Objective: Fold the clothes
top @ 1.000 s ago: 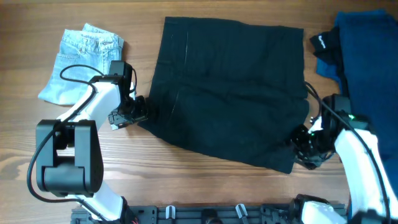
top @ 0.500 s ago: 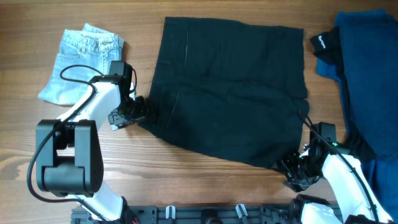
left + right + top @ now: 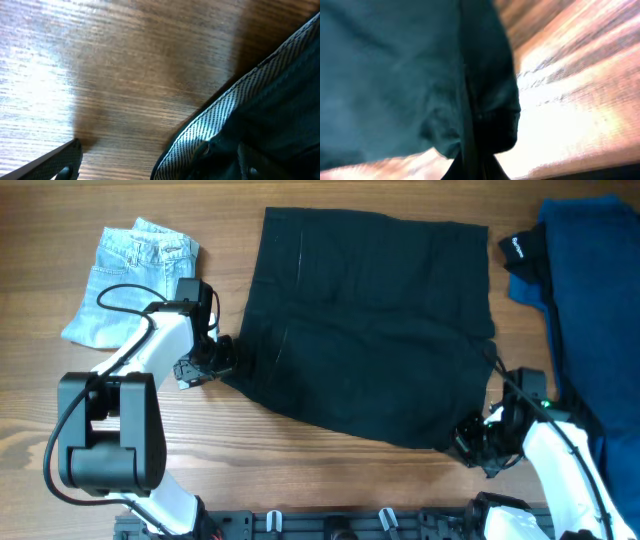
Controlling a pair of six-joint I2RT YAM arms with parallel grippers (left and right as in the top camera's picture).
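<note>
I need to move my left gripper a little back and toward the black garment to close on its near corner [image 3: 233, 380] [image 3: 187, 159], because the dotted hem is nearer one open finger.
A black garment [image 3: 370, 330] lies spread flat across the middle of the table. My left gripper [image 3: 215, 364] is at its lower left corner and is open. In the left wrist view the dotted hem [image 3: 220, 115] lies between the wide-apart fingers [image 3: 50, 162] of that gripper [image 3: 160, 167]. My right gripper [image 3: 474, 443] is at the lower right corner. In the right wrist view that gripper [image 3: 475, 167] is shut on a bunched fold of the dark cloth [image 3: 395, 65].
A folded pale denim piece [image 3: 135, 280] lies at the far left. A blue garment [image 3: 590, 290] and a black item with a white logo [image 3: 522, 248] lie along the right side. Bare wood runs along the front edge between the arms.
The right arm dropped from the garment's right edge to its lower right corner and its jaws closed on the cloth. The left arm has stayed still and open.
</note>
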